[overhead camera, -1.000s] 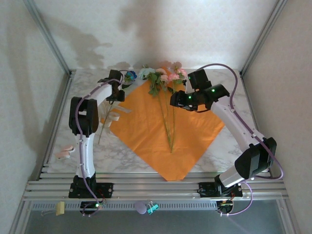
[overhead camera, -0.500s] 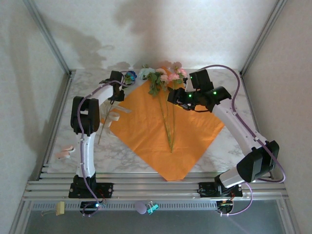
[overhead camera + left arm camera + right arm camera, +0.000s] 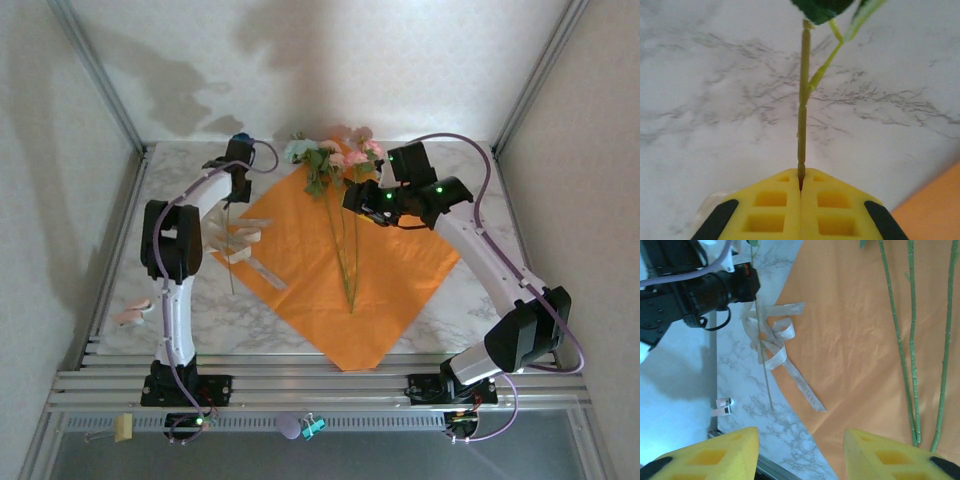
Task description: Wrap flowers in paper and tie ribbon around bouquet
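Note:
The robot needs to raise its left gripper next and carry the thin stem over the green stems (image 3: 340, 190) beside the pink flowers to let it go, because the other flowers lie there.
The orange paper (image 3: 385, 265) lies as a diamond on the marble table. Pink and whitish flowers (image 3: 335, 158) rest at its far corner, their green stems (image 3: 910, 340) running down the sheet. My left gripper (image 3: 237, 168) is shut on the thin stem (image 3: 802, 125) of the blue flower (image 3: 241, 137), pinched between the yellow fingertips (image 3: 800, 181). That stem (image 3: 762, 360) hangs down over the marble. The cream ribbon (image 3: 248, 242) lies looped at the paper's left edge, one tail (image 3: 805, 387) on the orange. My right gripper (image 3: 352, 200) hovers open above the sheet (image 3: 800, 440).
A small pink and white clip (image 3: 132, 312) lies near the table's left front. Aluminium rails (image 3: 320, 380) run along the near edge, with frame posts at both back corners. White walls enclose the table.
The left gripper has lifted the blue flower, so its bloom sits farther back and its stem hangs nearer the paper. The ribbon has spread, one tail now on the orange sheet.

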